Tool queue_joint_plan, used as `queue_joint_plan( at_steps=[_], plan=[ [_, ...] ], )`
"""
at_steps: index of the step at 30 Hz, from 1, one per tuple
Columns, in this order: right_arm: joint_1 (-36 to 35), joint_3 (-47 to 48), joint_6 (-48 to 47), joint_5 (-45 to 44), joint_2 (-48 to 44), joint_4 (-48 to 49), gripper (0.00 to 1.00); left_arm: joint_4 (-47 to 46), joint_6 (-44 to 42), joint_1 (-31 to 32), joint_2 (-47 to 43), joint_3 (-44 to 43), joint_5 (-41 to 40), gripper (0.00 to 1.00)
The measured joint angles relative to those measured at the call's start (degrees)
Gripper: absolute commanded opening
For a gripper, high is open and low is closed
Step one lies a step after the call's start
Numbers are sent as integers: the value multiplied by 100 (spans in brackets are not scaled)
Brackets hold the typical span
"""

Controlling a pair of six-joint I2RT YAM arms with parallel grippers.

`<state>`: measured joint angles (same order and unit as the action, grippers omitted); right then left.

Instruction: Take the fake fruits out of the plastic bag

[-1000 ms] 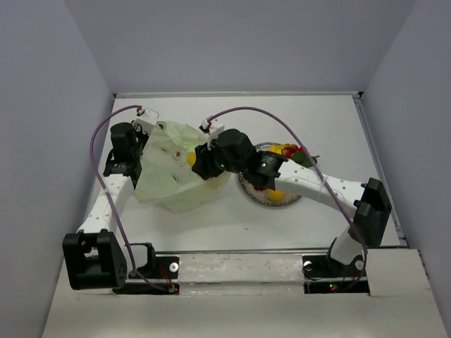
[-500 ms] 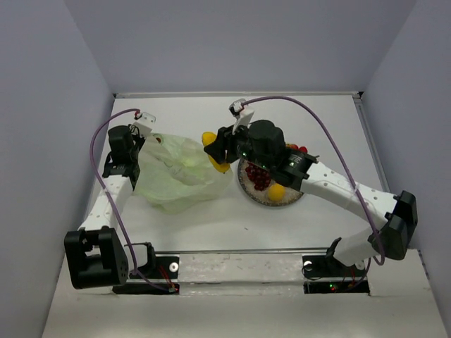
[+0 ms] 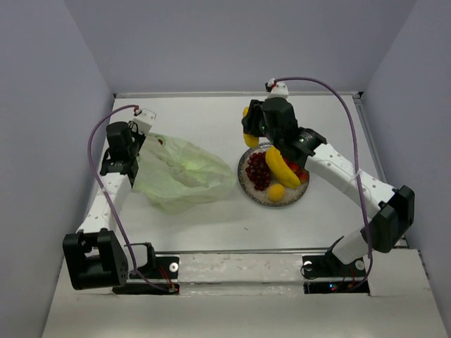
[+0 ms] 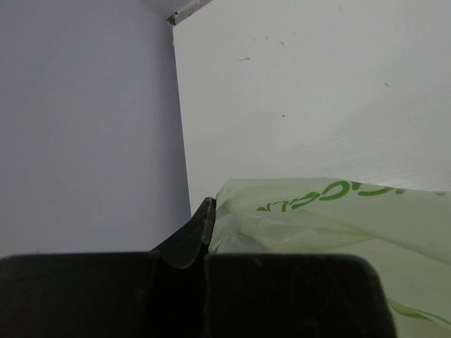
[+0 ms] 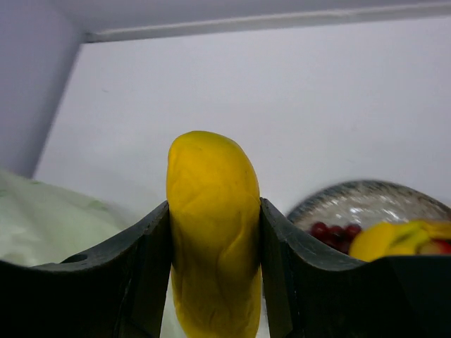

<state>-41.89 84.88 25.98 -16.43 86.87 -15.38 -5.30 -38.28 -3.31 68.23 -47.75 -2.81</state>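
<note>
The robot's right gripper will move back over the plate point(image 3: 250, 190), tilting downward, and let go of the thick yellow fruit between the grapes and the bananas, because the fruit still hangs past the plate's rim.
The pale yellow-green plastic bag point(image 3: 184, 172) lies crumpled on the left of the table. My left gripper point(image 3: 138, 149) is shut on the bag's edge point(image 4: 232, 211) at its far left side. My right gripper point(image 3: 251, 131) is shut on a thick, blunt yellow fruit point(image 5: 213, 225) and holds it above the table just beyond the plate's far left rim. The speckled grey plate point(image 3: 250, 190) holds a bunch of two bananas point(image 3: 280, 167), the dark grape bunch point(image 3: 258, 170), the red berries point(image 3: 299, 172) and a small round yellow-orange fruit point(image 3: 276, 191).
Grey walls close in the table at the back and on both sides. The left wall point(image 4: 84, 127) stands close beside my left gripper. Purple cables loop over both arms.
My right gripper has carried the thick, blunt yellow fruit out of the bag, up and to the right, to the plate's far rim. The bag has sagged flat. The left gripper has stayed put.
</note>
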Motion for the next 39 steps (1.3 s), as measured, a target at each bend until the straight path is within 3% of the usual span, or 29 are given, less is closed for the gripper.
queue_joint_plan(
  at_steps=[4, 11, 14, 23, 33, 39],
  plan=[
    [162, -632, -9, -785, -15, -726, 12, 321, 179, 55, -4, -363, 223, 0],
    [90, -1010, -442, -1165, 481, -1423, 17, 695, 417, 155, -22, -791, 557, 0],
    [90, -1010, -629, -1224, 719, -1473, 27, 798, 496, 173, -24, -791, 579, 0],
    [90, -946, -870, -1425, 1279, -1547, 40, 728, 684, 330, 186, -857, 503, 0],
    [90, -769, -975, -1626, 1572, -1576, 74, 601, 732, 518, 356, -898, 463, 0],
    [52, -756, -970, -1613, 1591, -1672, 80, 592, 730, 518, 356, -898, 448, 0]
  ],
)
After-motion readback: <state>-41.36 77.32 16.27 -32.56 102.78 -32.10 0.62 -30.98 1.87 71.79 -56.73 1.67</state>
